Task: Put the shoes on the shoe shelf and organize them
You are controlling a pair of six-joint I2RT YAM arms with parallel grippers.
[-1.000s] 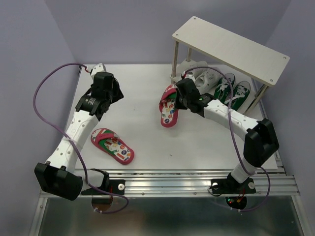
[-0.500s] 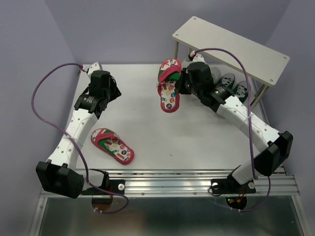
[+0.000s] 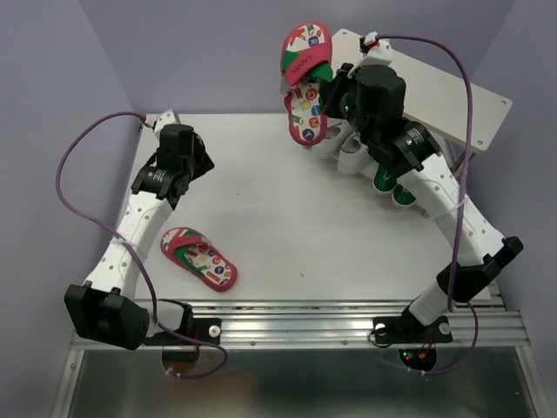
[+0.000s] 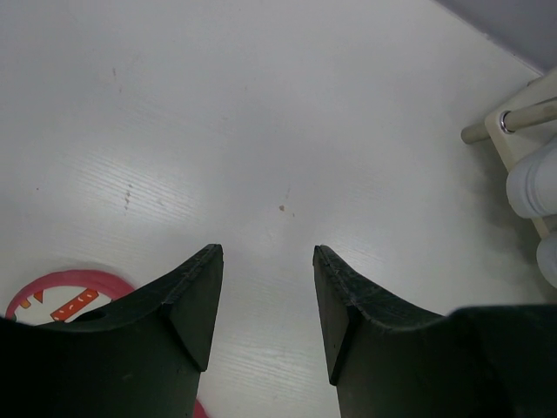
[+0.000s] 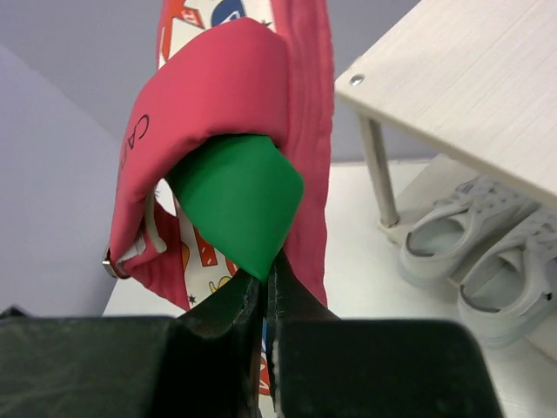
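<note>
I should next move my right gripper to the right in the top view, put the flip-flop on the top board of the shoe shelf and let go of it, because that board is bare.
My right gripper is shut on the green strap of a red-pink flip-flop. The flip-flop hangs in the air, sole upright, by the left end of the shoe shelf's top board. Two white sneakers sit on the lower tier. Beside them, green sneakers are half hidden by my right arm. The other flip-flop lies flat on the table at the front left. My left gripper hovers open over bare table behind it, with nothing between its fingers.
Purple walls close in the white table on the left, back and right. A metal rail runs along the near edge by the arm bases. A purple cable loops off each arm. The shelf's posts stand at the back right.
My right arm has lifted the flip-flop off the table and carried it up and back to the height of the shelf's top board. The left arm has barely moved.
</note>
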